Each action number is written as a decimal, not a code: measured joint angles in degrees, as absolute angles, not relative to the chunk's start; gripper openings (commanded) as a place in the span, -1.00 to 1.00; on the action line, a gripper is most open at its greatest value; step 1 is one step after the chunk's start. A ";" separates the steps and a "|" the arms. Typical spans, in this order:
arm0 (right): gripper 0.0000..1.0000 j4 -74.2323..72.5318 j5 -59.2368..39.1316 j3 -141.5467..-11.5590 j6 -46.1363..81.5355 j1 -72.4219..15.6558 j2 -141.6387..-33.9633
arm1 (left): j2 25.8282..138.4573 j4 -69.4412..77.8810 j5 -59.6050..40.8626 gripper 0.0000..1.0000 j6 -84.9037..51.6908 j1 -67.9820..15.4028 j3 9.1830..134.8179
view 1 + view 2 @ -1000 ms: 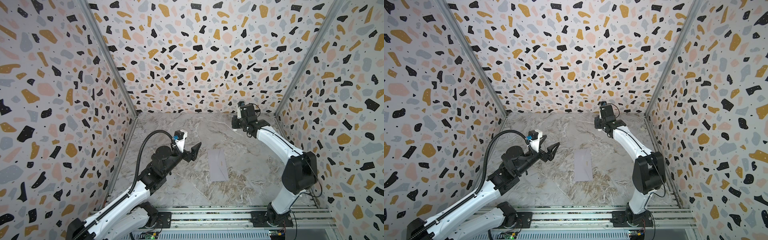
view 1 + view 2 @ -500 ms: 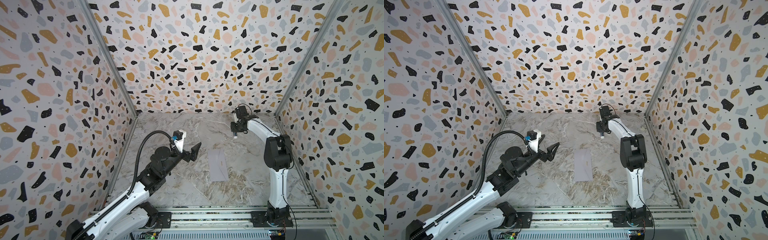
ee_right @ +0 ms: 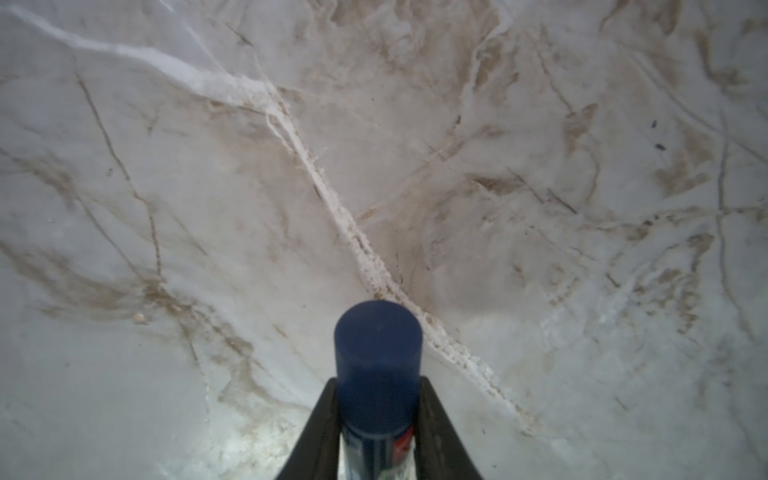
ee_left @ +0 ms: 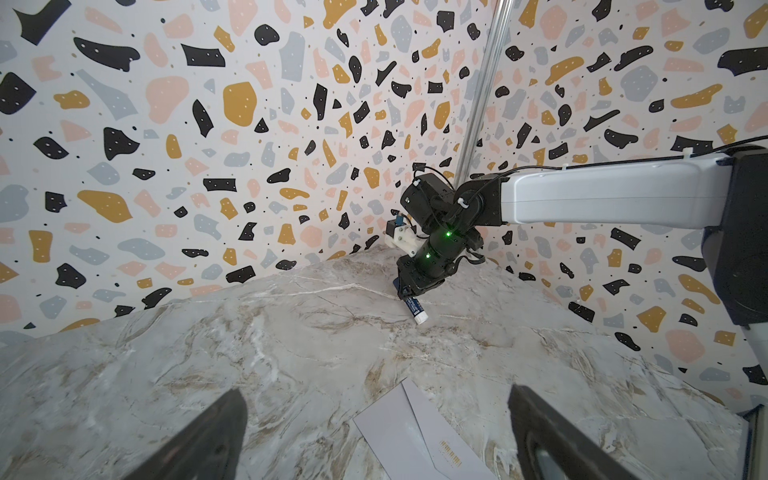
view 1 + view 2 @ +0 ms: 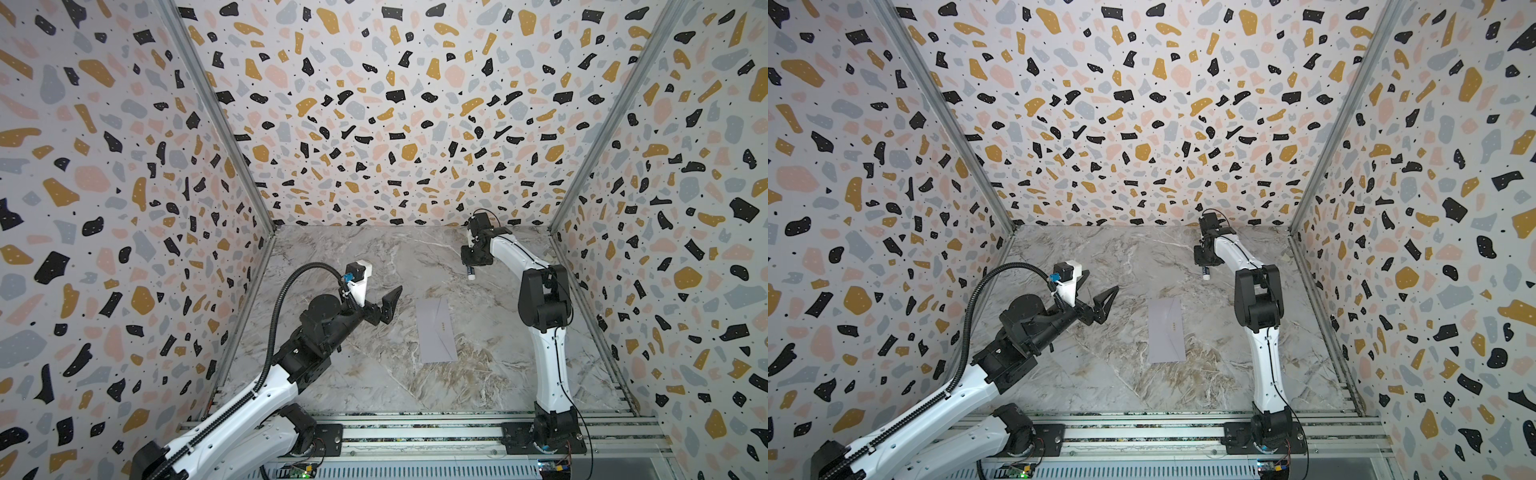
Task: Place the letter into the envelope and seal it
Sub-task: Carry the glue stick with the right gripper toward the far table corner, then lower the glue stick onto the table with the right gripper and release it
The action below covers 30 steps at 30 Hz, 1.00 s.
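The robot's right gripper should next lower the glue stick onto the bare marble by the white vein (image 5: 476,274) and release it there, since that spot is clear of the envelope (image 5: 436,330).
The pale lavender-grey envelope (image 5: 436,330) (image 5: 1167,330) lies flat mid-table, its pointed flap folded down; its far end shows in the left wrist view (image 4: 419,440). The letter is out of view. My left gripper (image 5: 380,307) (image 5: 1100,286) (image 4: 374,395) hovers open to the left of the envelope, with nothing between its fingers. Toward the back right, my right gripper (image 5: 471,266) (image 5: 1204,266) (image 4: 409,297) (image 3: 378,399) points down at the table. It is shut on a glue stick (image 5: 471,272) (image 4: 416,311) (image 3: 378,353) with a dark blue cap.
The marble-patterned table (image 5: 374,374) is boxed in by terrazzo-print walls on the left, back and right. A metal rail (image 5: 415,432) with both arm bases runs along the front edge.
The right arm has swung its elbow inward. Its gripper has come a little forward and down with the glue stick. The left arm has held still.
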<state>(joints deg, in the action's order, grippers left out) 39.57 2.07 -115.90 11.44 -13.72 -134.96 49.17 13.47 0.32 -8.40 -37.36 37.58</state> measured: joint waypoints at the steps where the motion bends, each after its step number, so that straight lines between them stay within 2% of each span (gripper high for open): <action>1: -0.85 39.88 2.02 -116.29 11.44 -13.52 -135.44 | 49.17 13.47 0.32 0.96 -8.40 -37.36 37.52; 20: -0.71 40.84 0.45 -118.34 11.57 -11.94 -138.28 | 49.19 13.47 0.32 0.98 -8.60 -37.36 36.99; 30: -0.45 40.99 -0.10 -118.58 11.73 -11.70 -138.47 | 49.23 13.61 0.34 0.99 -8.67 -37.36 36.16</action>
<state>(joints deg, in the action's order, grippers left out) 40.99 -0.10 -118.58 11.73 -11.70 -138.47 49.23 13.61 0.34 -8.67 -37.36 36.16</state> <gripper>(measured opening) 0.279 0.992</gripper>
